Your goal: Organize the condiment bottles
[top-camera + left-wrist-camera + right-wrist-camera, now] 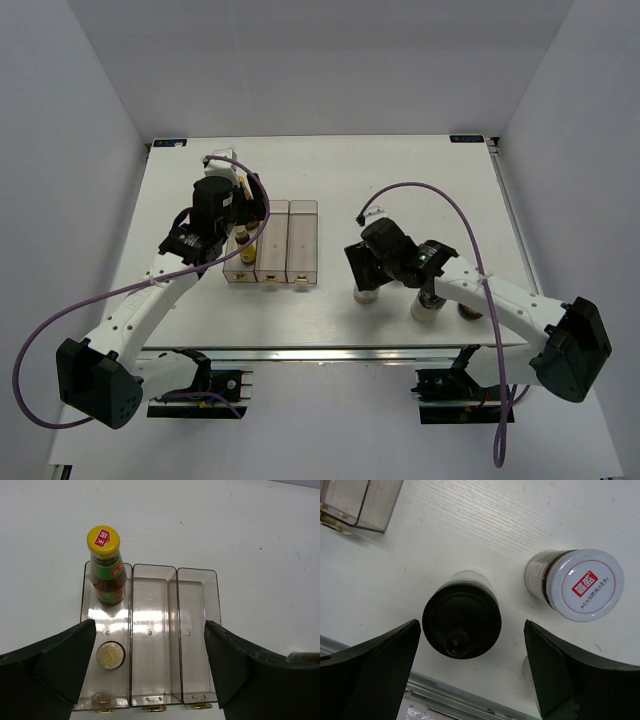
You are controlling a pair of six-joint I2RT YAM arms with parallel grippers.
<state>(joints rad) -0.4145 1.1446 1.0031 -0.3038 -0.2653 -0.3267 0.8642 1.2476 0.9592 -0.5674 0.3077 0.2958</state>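
I should lower my right gripper slightly over the black-lidded shaker point(365, 296), then close around its lid.
Of the condiment bottles, a slim sauce bottle point(106, 567) with a yellow cap stands at the far end of the clear tray's point(178, 630) left compartment. A tiny yellow-capped bottle point(110, 656) stands nearer in that same compartment. My left gripper point(150, 625) hangs open above the tray point(302, 240), holding nothing. My right gripper point(472, 625) is open over a black-lidded shaker point(461, 621), its fingers apart from it on either side. A white-lidded jar point(582, 585) stands to the shaker's right. From above, the left gripper point(228, 240) and right gripper point(365, 272) show, with the shaker point(365, 296) below.
The tray's middle and right compartments hold nothing. The white jar point(428, 308) and a dark jar point(468, 315) stand near the table's front edge, partly under the right arm. A metal rail runs along that edge point(445, 700). The tray's corner point(365, 505) lies left of the shaker.
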